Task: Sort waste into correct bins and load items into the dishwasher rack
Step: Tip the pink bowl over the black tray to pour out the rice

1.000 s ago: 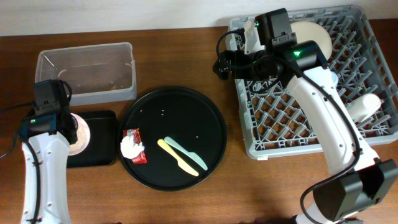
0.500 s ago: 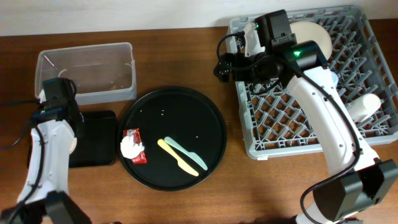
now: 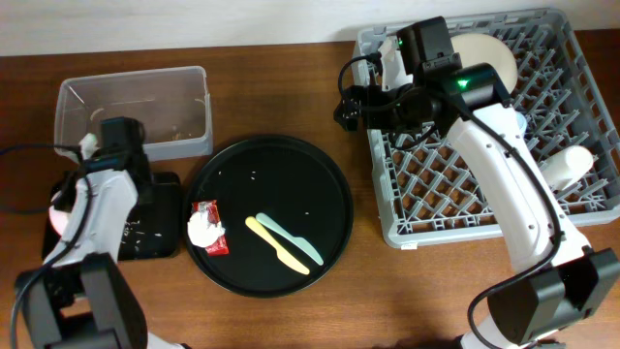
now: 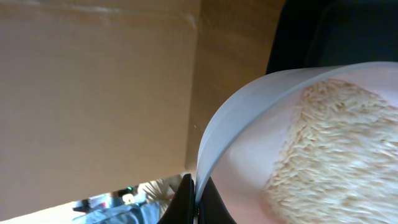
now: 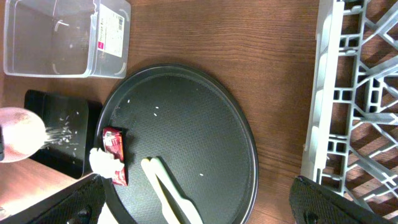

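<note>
Rice is still pouring out of the bowl, so my left gripper will next tip the bowl until it is empty. Then it will carry the bowl onto the round black tray's bare far part (image 3: 264,176) and release it.
My left gripper (image 3: 77,189) is shut on the rim of the small white bowl (image 3: 60,215) and holds it tipped at the left edge of the shallow black tray (image 3: 160,228). In the left wrist view the jaws (image 4: 196,200) pinch the bowl rim (image 4: 249,106), and rice (image 4: 329,149) lies inside. In the right wrist view, grains fall from the bowl (image 5: 18,134) onto the tray (image 5: 65,127). My right gripper (image 3: 349,107) is open and empty at the grey rack's (image 3: 484,208) left edge. The wrapper (image 3: 206,229), yellow utensil (image 3: 274,243) and green utensil (image 3: 293,240) lie on the round black tray (image 3: 271,160).
The clear tub (image 3: 136,111) stands behind the black tray. The cream dish lies upside down at the back of the rack, and a white cup (image 3: 567,165) lies at its right side. My right arm crosses the rack.
My left gripper has swung the bowl from above the black tray to its left edge and tipped it. Grains now lie on the tray. The right arm has barely moved.
</note>
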### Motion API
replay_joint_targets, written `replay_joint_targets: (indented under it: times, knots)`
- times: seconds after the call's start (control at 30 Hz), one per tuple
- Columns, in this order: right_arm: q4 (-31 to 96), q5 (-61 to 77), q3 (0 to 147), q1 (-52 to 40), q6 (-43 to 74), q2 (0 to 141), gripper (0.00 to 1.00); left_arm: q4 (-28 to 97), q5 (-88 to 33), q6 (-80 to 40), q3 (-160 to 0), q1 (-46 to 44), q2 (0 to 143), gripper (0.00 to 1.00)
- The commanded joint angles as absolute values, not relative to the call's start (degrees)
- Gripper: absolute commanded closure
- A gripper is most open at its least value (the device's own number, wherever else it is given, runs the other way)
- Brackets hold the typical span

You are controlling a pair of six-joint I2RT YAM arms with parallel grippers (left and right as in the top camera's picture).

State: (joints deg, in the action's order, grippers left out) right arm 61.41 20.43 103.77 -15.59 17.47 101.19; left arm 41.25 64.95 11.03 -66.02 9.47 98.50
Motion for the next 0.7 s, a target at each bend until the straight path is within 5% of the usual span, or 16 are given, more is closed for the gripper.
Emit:
replay_joint_targets:
  times: [0.0,0.13,0.67]
  knots:
    - [61.9,20.8,104.3,-15.3,16.8,100.9,0.02,40.3,72.0,11.2,-65.8,7.5,101.4,0.99]
    - [62.3,20.8,104.3,-15.3,16.8,100.9,0.02,39.4,81.7,11.2,-65.8,4.5,103.9,0.99]
    - [63.7,20.8,104.3,-15.3,16.8,100.9,0.02,39.2,86.8,11.3,-64.8,-4.5,104.5,1.0]
